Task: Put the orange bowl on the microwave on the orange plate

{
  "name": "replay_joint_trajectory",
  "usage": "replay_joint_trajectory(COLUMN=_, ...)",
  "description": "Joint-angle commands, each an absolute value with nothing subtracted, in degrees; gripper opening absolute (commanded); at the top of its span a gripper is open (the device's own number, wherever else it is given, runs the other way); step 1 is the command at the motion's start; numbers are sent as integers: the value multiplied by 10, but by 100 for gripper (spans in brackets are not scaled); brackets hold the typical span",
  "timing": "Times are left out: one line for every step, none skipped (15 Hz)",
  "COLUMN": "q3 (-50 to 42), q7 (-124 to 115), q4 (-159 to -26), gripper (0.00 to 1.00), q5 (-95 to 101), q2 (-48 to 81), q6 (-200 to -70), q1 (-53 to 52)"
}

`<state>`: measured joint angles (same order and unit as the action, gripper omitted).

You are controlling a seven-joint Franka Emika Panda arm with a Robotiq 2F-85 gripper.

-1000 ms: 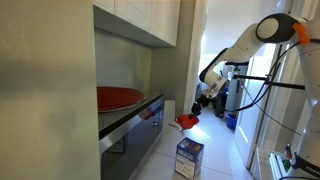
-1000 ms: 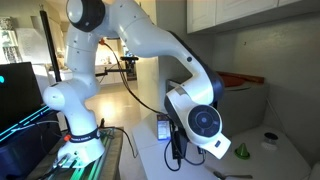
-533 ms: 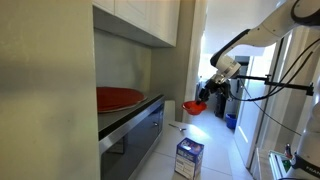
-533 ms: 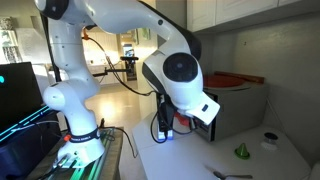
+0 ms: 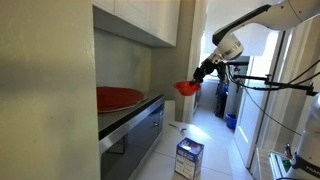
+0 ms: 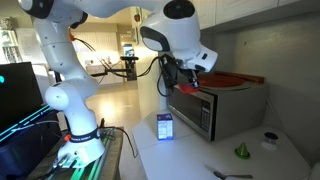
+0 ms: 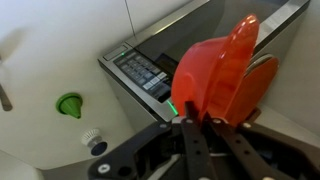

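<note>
I need to carry the bowl [image 5: 186,87] outward over the large orange plate [image 5: 118,98] and then lower it and let go, because the bowl is still short of that plate.
My gripper [image 7: 195,125] is shut on the rim of the small orange bowl [image 7: 215,75] and holds it tilted in the air. In both exterior views the bowl [image 5: 186,87] [image 6: 192,89] hangs at the height of the dark appliance's top, beside its end. The large orange plate [image 5: 118,98] [image 6: 236,80] lies on top of that appliance; in the wrist view the plate [image 7: 266,82] shows just behind the bowl. The carton, a small blue-and-white box [image 5: 188,157] [image 6: 165,127], stands below with nothing on it.
The dark steel-fronted appliance [image 5: 135,125] [image 6: 205,112] carries the plate, with white cabinets [image 5: 150,25] close above it. A green cone [image 6: 240,151] [image 7: 70,104], a small dish brush [image 6: 268,140] and a utensil [image 6: 230,175] lie on the surface near the appliance.
The arm has lifted the bowl from just above the blue-and-white box up to the height of the appliance's top and nearer to the plate. The bowl stays gripped.
</note>
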<state>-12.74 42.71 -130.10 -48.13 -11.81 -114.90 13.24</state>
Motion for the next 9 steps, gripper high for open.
replay_joint_trajectory(q3=-103, q7=375, q4=-1247, gripper=1, q5=-482, q2=-101, q6=-1159, q1=94)
replay_joint_trajectory(q3=-96, q7=366, q4=-1224, gripper=1, q5=-487, q2=-83, q6=-1164, q1=81)
replay_joint_trajectory(q3=-89, q7=358, q4=-1205, gripper=1, q5=-492, q2=-69, q6=-1168, q1=71)
replay_joint_trajectory(q3=-83, q7=348, q4=-1183, gripper=1, q5=-498, q2=-49, q6=-1176, q1=61)
replay_joint_trajectory(q3=-77, q7=343, q4=-1161, gripper=1, q5=-505, q2=-29, q6=-1185, q1=52)
replay_joint_trajectory(q3=-71, q7=339, q4=-1140, gripper=1, q5=-515, q2=-7, q6=-1195, q1=45)
replay_joint_trajectory(q3=-65, q7=336, q4=-1115, gripper=1, q5=-529, q2=22, q6=-1203, q1=39)
replay_joint_trajectory(q3=-58, q7=332, q4=-1093, gripper=1, q5=-541, q2=46, q6=-1213, q1=35)
replay_joint_trajectory(q3=-52, q7=329, q4=-1071, gripper=1, q5=-555, q2=70, q6=-1219, q1=33)
